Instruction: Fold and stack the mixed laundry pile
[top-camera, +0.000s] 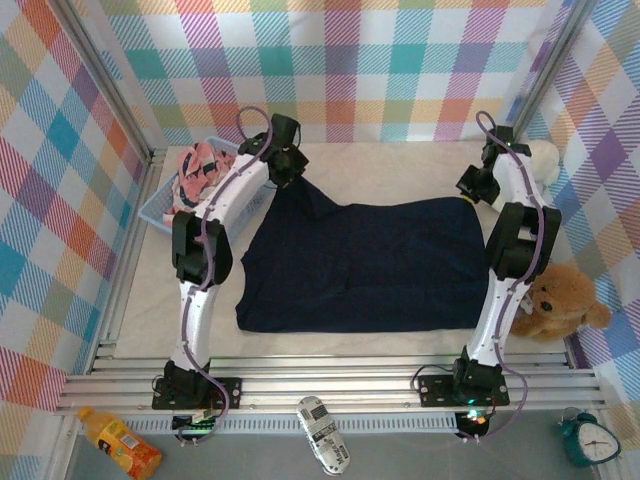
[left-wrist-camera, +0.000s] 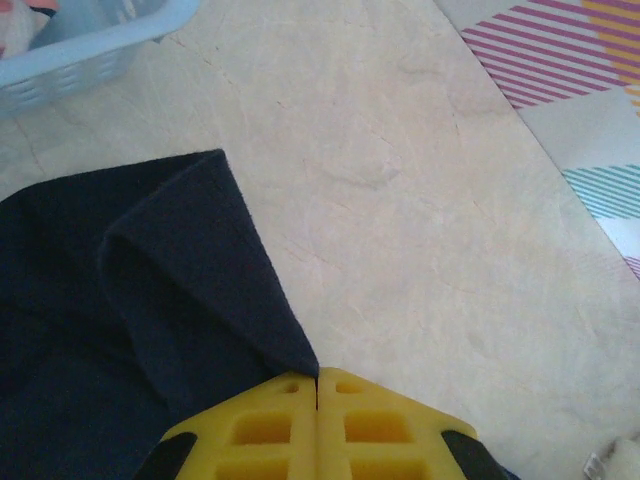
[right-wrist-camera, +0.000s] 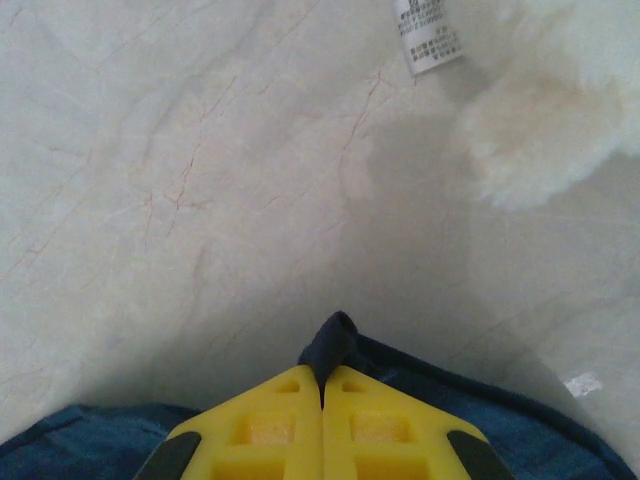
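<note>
The shirt's side by the basket lies back from my left gripper, so I should next draw back and release the raised fold over it.
The dark navy T-shirt (top-camera: 365, 265) lies spread across the middle of the table, its far edge lifted at both corners. My left gripper (top-camera: 287, 172) is shut on the shirt's far left corner (left-wrist-camera: 215, 300), which rises in a fold from between the yellow fingers (left-wrist-camera: 270, 425). My right gripper (top-camera: 472, 190) is shut on the far right corner, where a pinched tuft of navy cloth (right-wrist-camera: 330, 345) sticks out from the fingertips. The pink printed garment (top-camera: 200, 168) sits in the light blue basket (top-camera: 160, 210) at the far left.
A white plush toy (top-camera: 540, 160) lies by the right arm, its fur (right-wrist-camera: 560, 110) and label (right-wrist-camera: 428, 35) close ahead of the right gripper. A brown teddy bear (top-camera: 555, 305) sits at the right edge. The basket rim (left-wrist-camera: 90, 50) is near the left gripper.
</note>
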